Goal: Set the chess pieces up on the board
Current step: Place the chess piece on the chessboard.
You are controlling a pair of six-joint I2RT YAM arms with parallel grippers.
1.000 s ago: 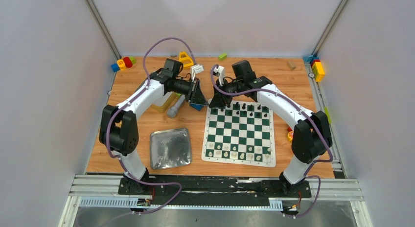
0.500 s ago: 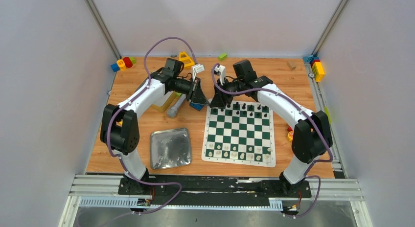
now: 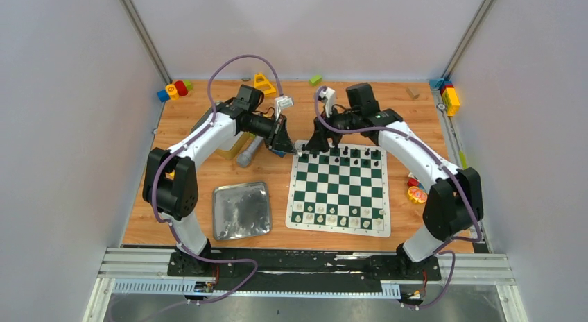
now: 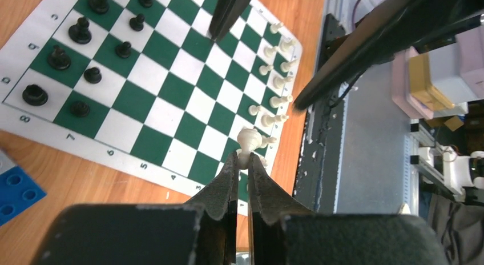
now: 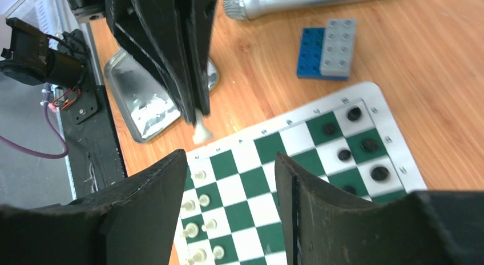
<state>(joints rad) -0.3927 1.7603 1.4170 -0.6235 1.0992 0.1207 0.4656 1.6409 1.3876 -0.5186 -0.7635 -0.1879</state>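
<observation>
Next, my left gripper needs to move back and down to release the cream-white piece, as the gap in the inner cream-white row (image 3: 343, 210) (image 4: 257, 87) lies below it, nearer my base.
The green-and-white board (image 3: 338, 230) lies at centre right, with black chess pieces (image 3: 344, 154) in its far rows and cream-white chess pieces (image 3: 333, 216) in its near rows. My left gripper (image 3: 290, 149) hangs by the board's far-left corner. In the left wrist view it (image 4: 243, 157) is shut on a cream-white piece (image 4: 249, 139), which sticks out past the tips above the board (image 4: 188, 65). My right gripper (image 3: 314, 146) is just to its right and open. In the right wrist view it (image 5: 231, 176) holds nothing, and the white piece (image 5: 201, 131) hangs in front of it.
A silver tray (image 3: 240, 209) sits left of the board. A silver cylinder (image 3: 248, 154), a blue and grey block (image 5: 328, 48) and a yellow container (image 3: 229, 150) lie under the left arm. Coloured blocks (image 3: 173, 90) sit at the back left, and more (image 3: 449, 96) at the back right.
The right gripper's jaws have opened and that arm has shifted right, away from the left gripper. The left gripper stays by the board's far-left corner, shut on the white piece.
</observation>
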